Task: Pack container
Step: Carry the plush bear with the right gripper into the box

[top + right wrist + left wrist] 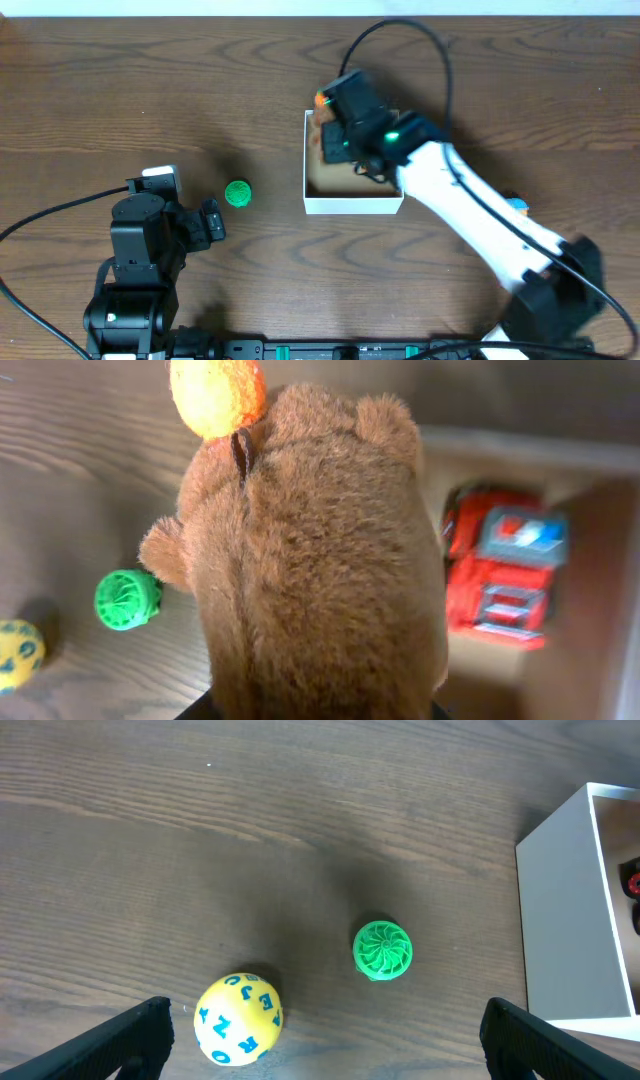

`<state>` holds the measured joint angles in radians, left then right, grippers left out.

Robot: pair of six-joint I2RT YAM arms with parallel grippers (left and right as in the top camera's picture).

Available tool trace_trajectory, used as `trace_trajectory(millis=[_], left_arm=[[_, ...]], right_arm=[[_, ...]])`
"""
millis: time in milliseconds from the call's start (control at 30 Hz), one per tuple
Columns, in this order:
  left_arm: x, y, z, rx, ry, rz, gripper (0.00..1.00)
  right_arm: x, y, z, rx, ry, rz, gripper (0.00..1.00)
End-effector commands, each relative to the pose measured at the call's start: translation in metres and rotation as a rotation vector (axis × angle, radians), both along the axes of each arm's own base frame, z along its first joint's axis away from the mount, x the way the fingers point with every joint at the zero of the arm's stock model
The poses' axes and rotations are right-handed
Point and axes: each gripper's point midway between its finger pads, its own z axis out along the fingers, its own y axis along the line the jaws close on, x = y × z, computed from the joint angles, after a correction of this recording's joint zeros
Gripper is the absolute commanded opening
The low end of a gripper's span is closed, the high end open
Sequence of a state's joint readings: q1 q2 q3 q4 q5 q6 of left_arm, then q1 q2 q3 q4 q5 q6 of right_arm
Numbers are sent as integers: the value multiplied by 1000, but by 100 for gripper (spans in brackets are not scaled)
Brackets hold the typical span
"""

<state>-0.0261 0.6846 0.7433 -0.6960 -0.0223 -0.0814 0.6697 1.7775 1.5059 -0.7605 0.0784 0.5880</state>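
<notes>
I will next lower the bear with my right gripper onto the open bottom of the container, between the red truck and the side of the container nearest the green ball.
The container (352, 205) is a white-walled box with a tan inside, at the table's middle. My right gripper (342, 128) hangs over its far left part, shut on a brown plush bear (310, 560); the bear hides the fingers. An orange ball (217, 395) shows by the bear's head. A red toy truck (505, 565) lies inside the container (540, 450). A green ribbed ball (238, 193) lies left of the box. My left gripper (212, 222) is open and empty, with a yellow lettered ball (238, 1018) near its left finger and the green ball (382, 950) ahead of it.
A small blue and orange object (515, 204) lies on the table right of the box, beside my right arm. The box's white left wall (560, 910) stands at the right of the left wrist view. Cables run from both arms.
</notes>
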Motion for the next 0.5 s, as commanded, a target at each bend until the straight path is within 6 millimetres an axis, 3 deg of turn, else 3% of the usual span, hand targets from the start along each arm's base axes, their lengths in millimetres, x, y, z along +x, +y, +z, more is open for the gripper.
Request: trace_trajectory(millis=[0, 167, 467], left_arm=[[2, 0, 7, -12, -18, 5, 98], [2, 0, 8, -12, -18, 4, 98], [2, 0, 7, -12, -18, 5, 98]], right_arm=[[2, 2, -28, 7, 67, -158, 1], [12, -6, -59, -36, 98, -214, 1], [32, -33, -93, -70, 143, -319, 2]])
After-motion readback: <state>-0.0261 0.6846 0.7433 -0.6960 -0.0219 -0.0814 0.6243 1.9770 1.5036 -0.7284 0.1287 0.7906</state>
